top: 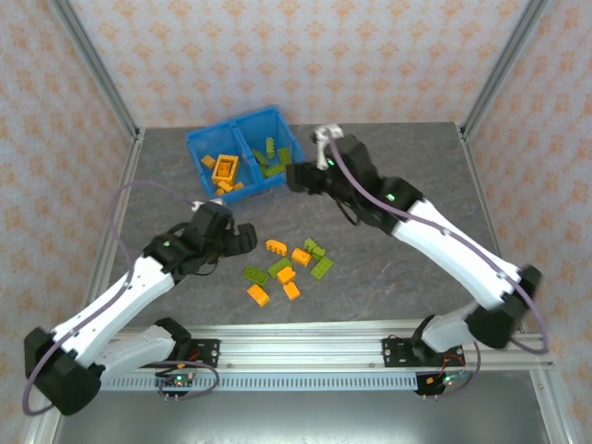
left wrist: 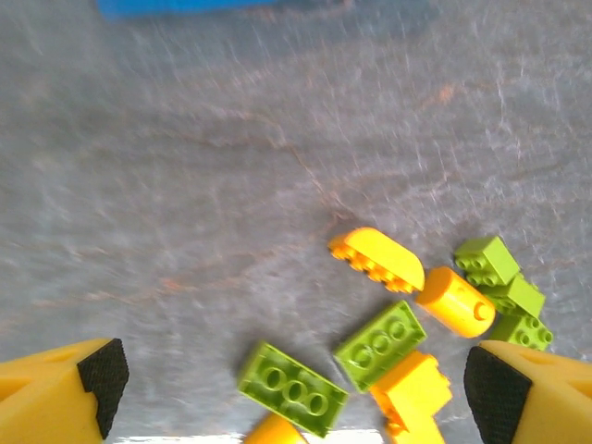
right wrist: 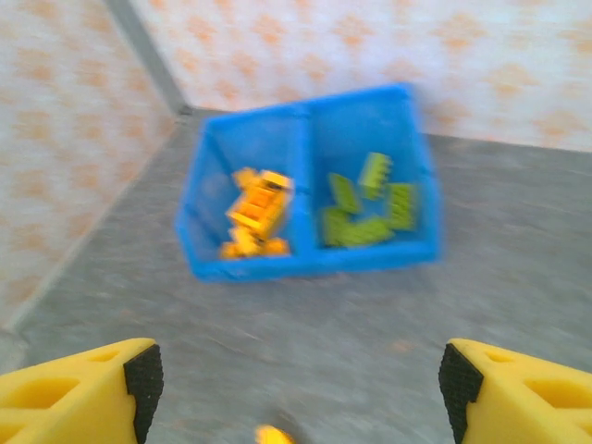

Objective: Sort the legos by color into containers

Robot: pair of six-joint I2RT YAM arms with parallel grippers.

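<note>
The orange curved lego lies below my left gripper at the cluster's open edge toward the bin, so the gripper should swing over next and lower its fingertips around it.
Loose orange and green legos lie in a cluster on the grey table, in front of the blue bin. Its left compartment holds orange bricks and its right one green bricks. My left gripper hangs open just left of the cluster. In the left wrist view a flat green brick lies between its fingers, with more bricks further right. My right gripper is open by the bin's front right corner, its fingers wide apart with nothing held. The bin lies ahead of it.
Metal frame posts and patterned walls enclose the table on three sides. A purple cable loops beside the left arm. An orange brick peeks in at the bottom edge of the right wrist view.
</note>
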